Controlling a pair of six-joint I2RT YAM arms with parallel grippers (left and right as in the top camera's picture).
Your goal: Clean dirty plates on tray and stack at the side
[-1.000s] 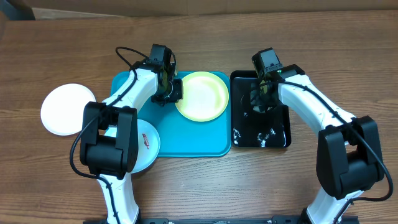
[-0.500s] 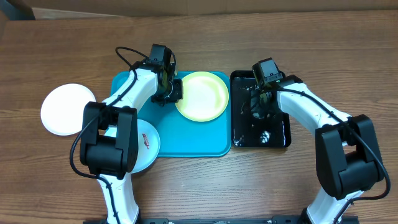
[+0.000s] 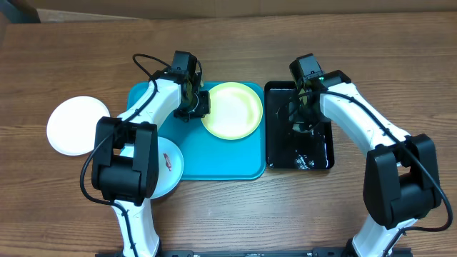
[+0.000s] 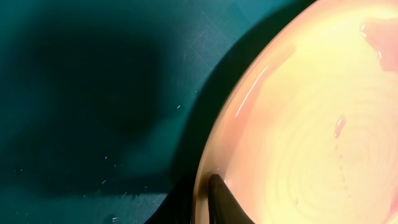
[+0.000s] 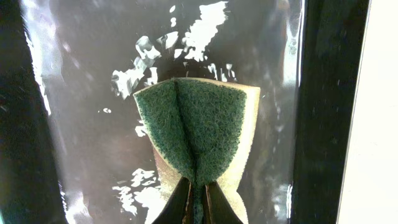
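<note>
My right gripper lowers the green sponge onto the open bottom of the black tray next, to set it down among the water patches.
The yellow-green plate (image 3: 230, 109) lies on the far half of the turquoise tray (image 3: 214, 157). My left gripper (image 3: 194, 105) is shut on its left rim; in the left wrist view one finger (image 4: 221, 199) rests inside the plate (image 4: 311, 124), the other shows just outside the rim. The pale blue plate (image 3: 170, 160) with a red smear overlaps the tray's front-left corner, partly under my left arm. The white plate (image 3: 73, 125) sits on the table to the left. My right gripper (image 3: 300, 118) is shut on a green sponge (image 5: 196, 130) over the black tray (image 3: 318, 153).
The glossy black tray (image 5: 81, 124) holds water patches and stands right against the turquoise tray. A cardboard edge runs along the table's far side. Bare wood table shows in front and to the right.
My right gripper with the sponge moved slightly toward the front over the black tray and has come back. The left gripper and the plates have not moved.
</note>
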